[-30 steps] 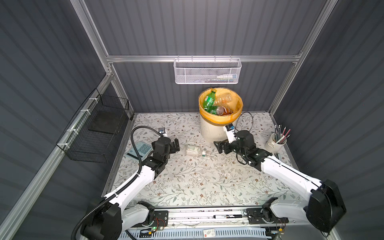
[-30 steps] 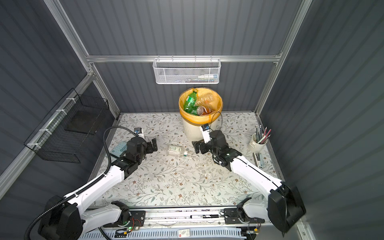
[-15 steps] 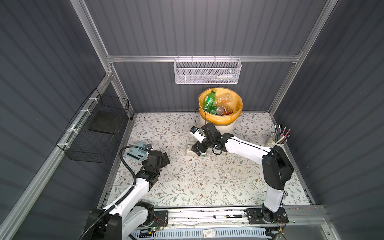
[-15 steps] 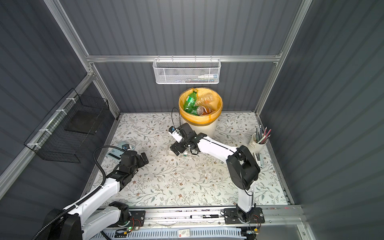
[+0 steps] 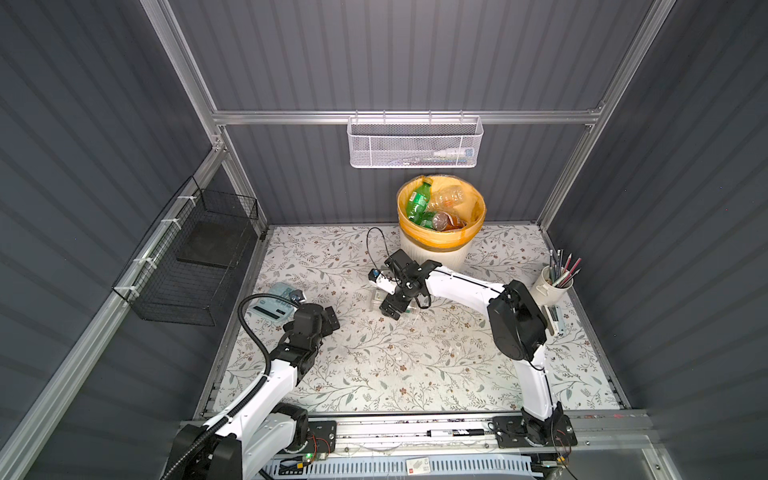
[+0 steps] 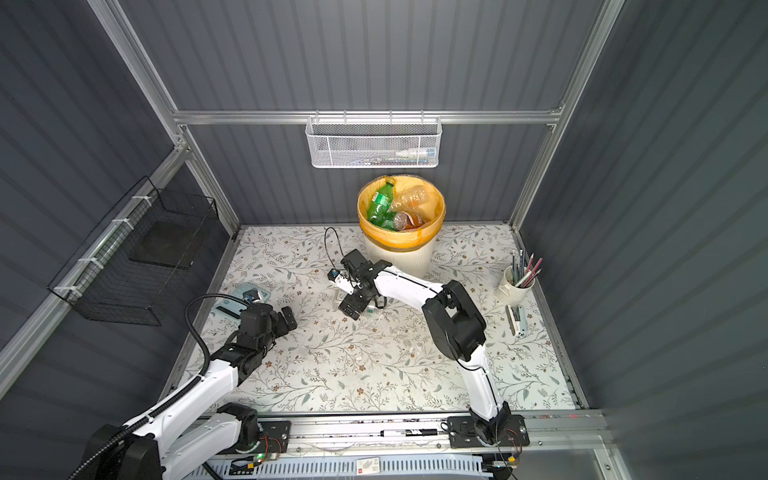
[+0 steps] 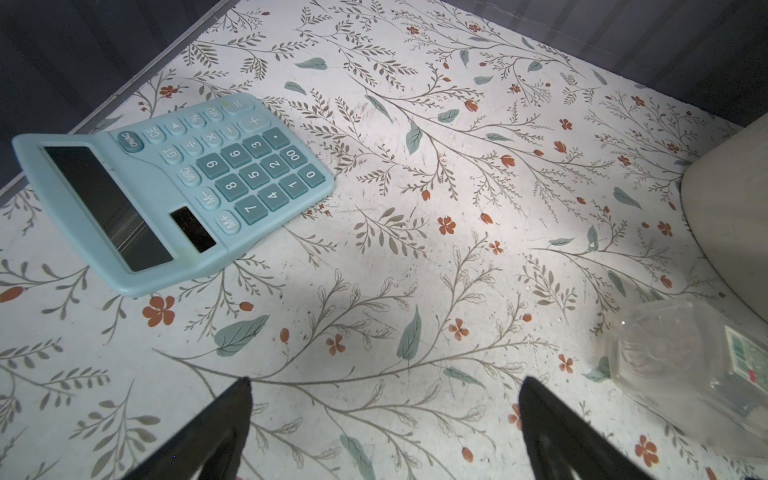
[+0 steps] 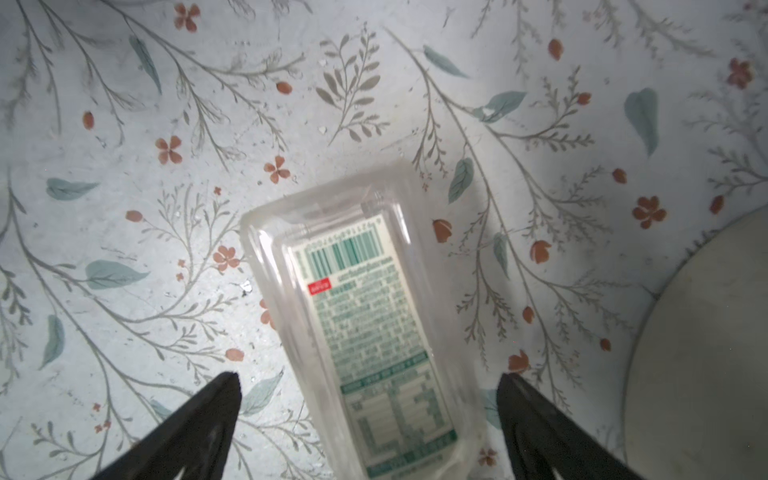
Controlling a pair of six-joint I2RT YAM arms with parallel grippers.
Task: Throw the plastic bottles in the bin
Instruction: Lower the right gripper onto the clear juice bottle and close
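Next, my right gripper comes down around the long sides of the labelled body of the clear bottle (image 8: 384, 372) and closes, since that lies below, between its open fingers.
A clear, flattened plastic bottle (image 8: 357, 291) with a white and green label lies on the floral table in front of the bin; in a top view the bottle (image 5: 377, 296) is mostly covered by my right arm. My right gripper (image 8: 368, 376) hangs open over it, one finger on each side, apart from it; in both top views the right gripper (image 5: 395, 291) (image 6: 353, 289) reaches across the middle. The bin (image 5: 432, 257) holds green, clear and brown bottles (image 5: 417, 201). My left gripper (image 7: 384, 382) is open and empty above bare table, with the bottle (image 7: 685, 365) off to one side.
A light blue calculator (image 7: 166, 183) lies beside my left gripper (image 5: 322, 316). A pencil cup (image 5: 552, 286) and a small stapler (image 5: 555, 318) stand at the right edge. A white mesh basket (image 5: 415, 143) hangs on the back wall, a black wire basket (image 5: 195, 257) on the left wall.
My right gripper swung left from beside the bin and came down over the bottle. My left arm drew back from the bottle toward the front left, near the calculator.
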